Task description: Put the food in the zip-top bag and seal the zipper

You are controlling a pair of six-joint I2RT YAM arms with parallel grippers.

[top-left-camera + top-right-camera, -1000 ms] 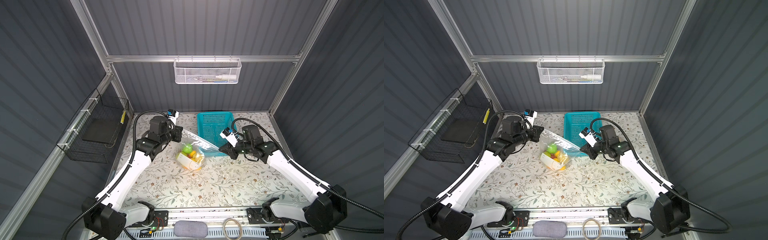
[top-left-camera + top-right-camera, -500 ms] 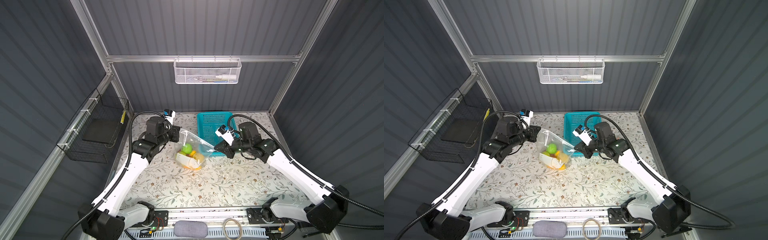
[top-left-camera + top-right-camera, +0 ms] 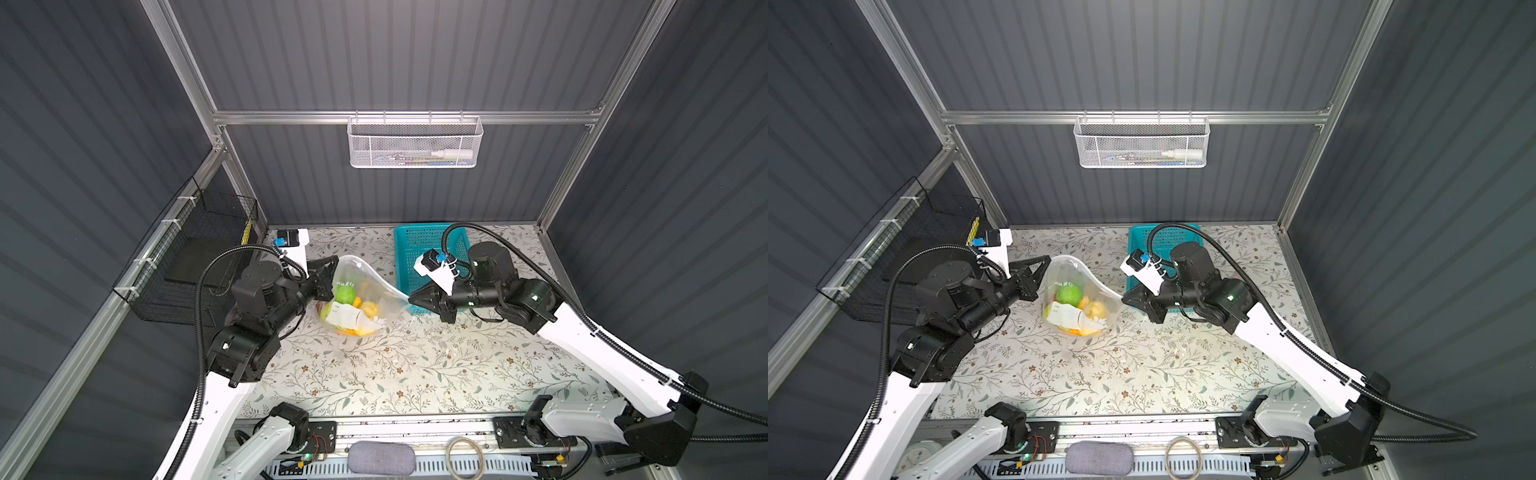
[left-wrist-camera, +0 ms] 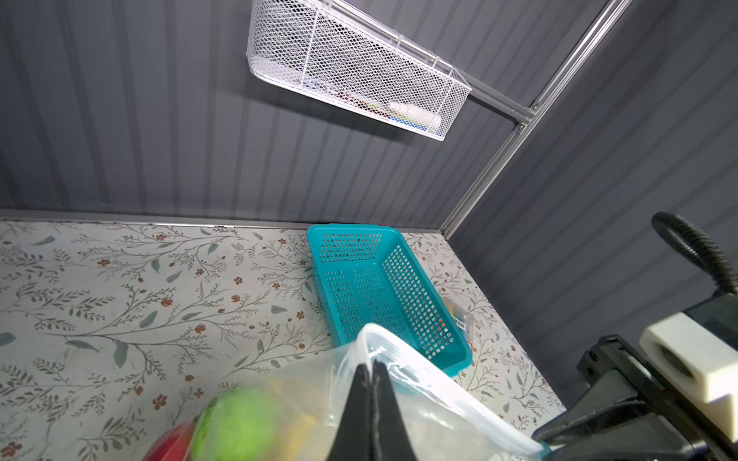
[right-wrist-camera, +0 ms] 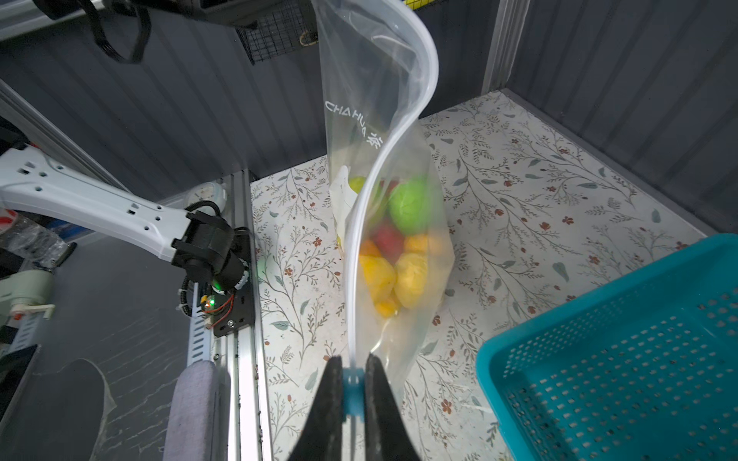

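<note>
My right gripper moves outward and down to the tabletop beside the teal basket's far end next and releases the slider (image 5: 354, 389), since the bag's top still hangs raised.
The clear zip-top bag (image 3: 356, 277) (image 3: 1077, 274) hangs between my two grippers in both top views, its bottom lifted off the flowered table. The food (image 3: 345, 294) (image 5: 411, 203) lies inside it: green, yellow, orange and red pieces. My left gripper (image 3: 335, 262) (image 4: 369, 365) is shut on one end of the bag's top edge. At the other end, my right gripper (image 3: 411, 297) (image 5: 353, 363) is shut on the light-blue slider (image 5: 354, 389). The zipper (image 5: 350, 279) runs from there in a bowed curve toward the left gripper.
A teal basket (image 3: 419, 245) (image 5: 619, 359) stands at the back, just behind the right gripper. A small packet (image 4: 460, 319) lies beside it. A white mesh basket (image 3: 413, 143) hangs on the back wall and a black wire basket (image 3: 199, 266) on the left wall.
The right gripper has moved left with the slider, closer to the left gripper. The left gripper has shifted a little left. The bag's top edge now bows instead of stretching straight.
</note>
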